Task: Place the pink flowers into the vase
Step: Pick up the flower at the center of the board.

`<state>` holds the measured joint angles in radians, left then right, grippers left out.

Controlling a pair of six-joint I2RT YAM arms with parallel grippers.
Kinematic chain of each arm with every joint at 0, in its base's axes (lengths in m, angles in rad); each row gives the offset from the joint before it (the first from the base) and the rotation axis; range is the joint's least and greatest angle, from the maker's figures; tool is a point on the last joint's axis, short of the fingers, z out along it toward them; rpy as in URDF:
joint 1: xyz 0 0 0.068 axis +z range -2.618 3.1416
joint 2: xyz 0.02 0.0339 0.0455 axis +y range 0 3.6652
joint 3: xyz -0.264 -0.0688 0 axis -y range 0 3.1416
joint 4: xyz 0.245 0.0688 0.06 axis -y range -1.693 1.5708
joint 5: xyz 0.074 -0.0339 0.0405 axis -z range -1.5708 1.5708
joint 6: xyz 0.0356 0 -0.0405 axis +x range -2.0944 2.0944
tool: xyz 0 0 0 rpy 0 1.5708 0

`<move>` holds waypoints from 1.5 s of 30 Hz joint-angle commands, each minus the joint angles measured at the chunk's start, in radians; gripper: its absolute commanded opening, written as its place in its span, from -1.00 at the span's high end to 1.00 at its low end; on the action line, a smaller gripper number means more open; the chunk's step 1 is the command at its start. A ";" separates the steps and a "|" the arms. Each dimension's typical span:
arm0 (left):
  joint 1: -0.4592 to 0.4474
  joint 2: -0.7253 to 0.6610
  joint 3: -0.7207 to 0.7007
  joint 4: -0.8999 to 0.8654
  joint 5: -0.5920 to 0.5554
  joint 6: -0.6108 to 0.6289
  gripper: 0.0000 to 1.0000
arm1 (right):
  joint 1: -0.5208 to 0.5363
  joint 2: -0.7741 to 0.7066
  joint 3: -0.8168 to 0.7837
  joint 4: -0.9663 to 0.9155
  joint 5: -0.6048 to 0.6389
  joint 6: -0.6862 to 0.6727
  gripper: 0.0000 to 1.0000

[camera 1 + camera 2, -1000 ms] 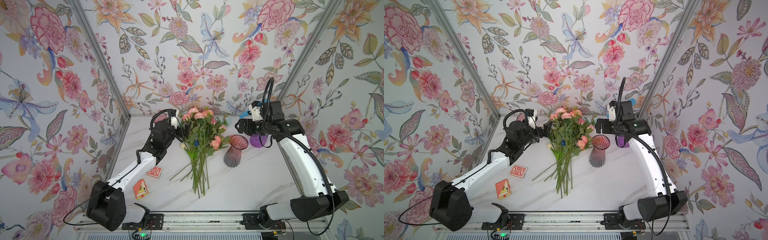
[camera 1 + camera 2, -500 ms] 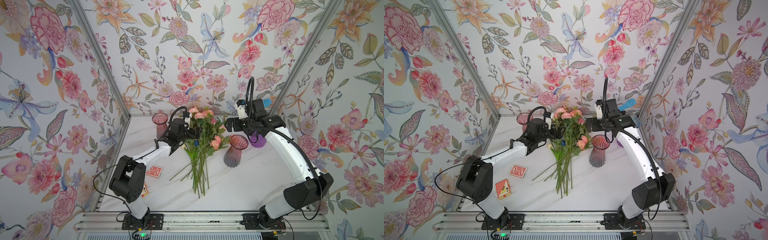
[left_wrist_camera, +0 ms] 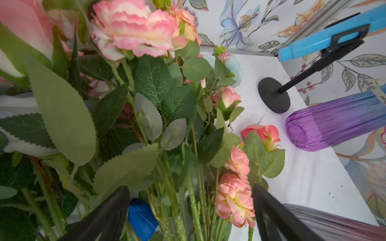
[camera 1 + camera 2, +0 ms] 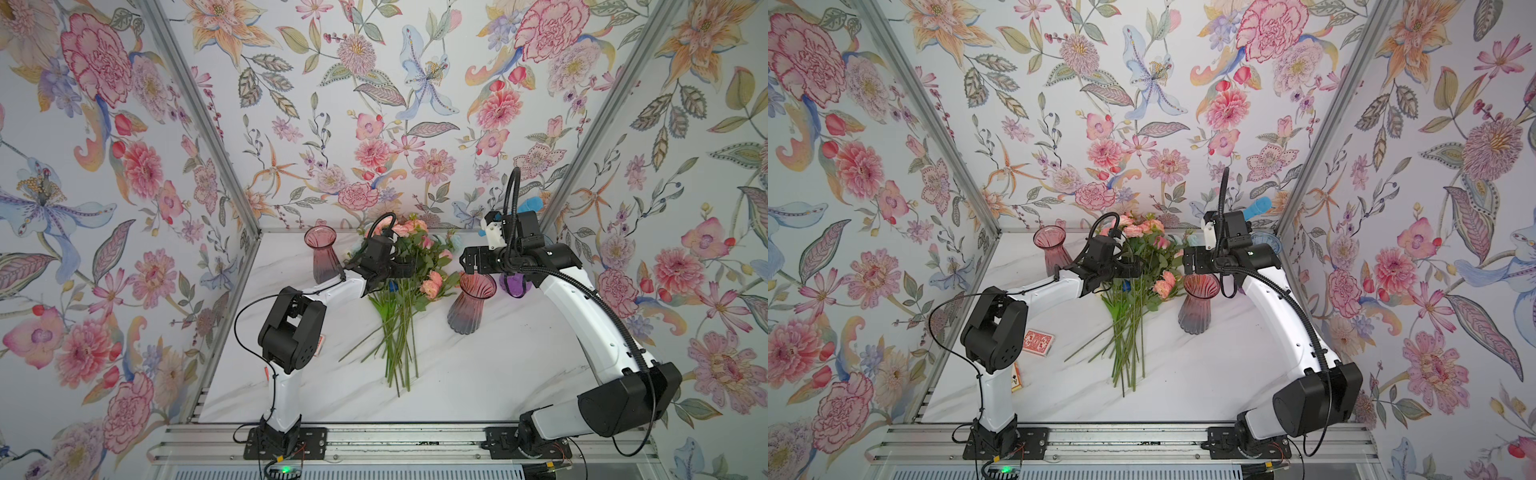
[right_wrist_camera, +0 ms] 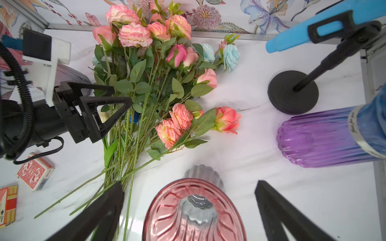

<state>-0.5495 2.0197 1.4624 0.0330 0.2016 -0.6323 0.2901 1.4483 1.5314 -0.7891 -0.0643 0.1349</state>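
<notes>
The thick green stems lie below the robot's left gripper, framed between its open fingers, so the gripper should move down past the leaves next and close around them.
The pink flowers (image 4: 432, 284) (image 4: 1165, 284) lie in a bunch on the white table, blooms toward the back wall and stems fanned toward the front. My left gripper (image 4: 401, 268) (image 4: 1133, 268) (image 5: 123, 96) reaches into the bunch from the left. In the left wrist view it (image 3: 190, 189) is open, with several green stems and a salmon bloom (image 3: 236, 196) between its fingers. My right gripper (image 4: 467, 266) (image 5: 190, 184) hangs open just above the mouth of the pink-to-grey ribbed vase (image 4: 473, 305) (image 5: 194, 212), which stands upright to the right of the bunch.
A second pink vase (image 4: 319, 257) stands at the back left. A purple vase (image 5: 317, 139) and a black stand (image 5: 292, 94) holding a blue tube are at the back right. Pale blue blooms (image 5: 229, 56) lie beside the bunch. Card boxes (image 5: 35, 171) sit front left.
My left gripper has moved right from the bunch's left edge in over the stems. My right gripper has shifted left and down over the vase's mouth.
</notes>
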 commanded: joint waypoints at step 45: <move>-0.033 0.103 0.095 -0.094 0.032 -0.031 0.70 | -0.020 -0.105 -0.119 0.086 -0.036 0.008 -0.99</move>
<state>-0.5755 2.1174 1.5196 -0.0601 0.2291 -0.6846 0.2722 1.3609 1.4246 -0.7185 -0.0967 0.1356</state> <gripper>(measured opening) 0.155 0.994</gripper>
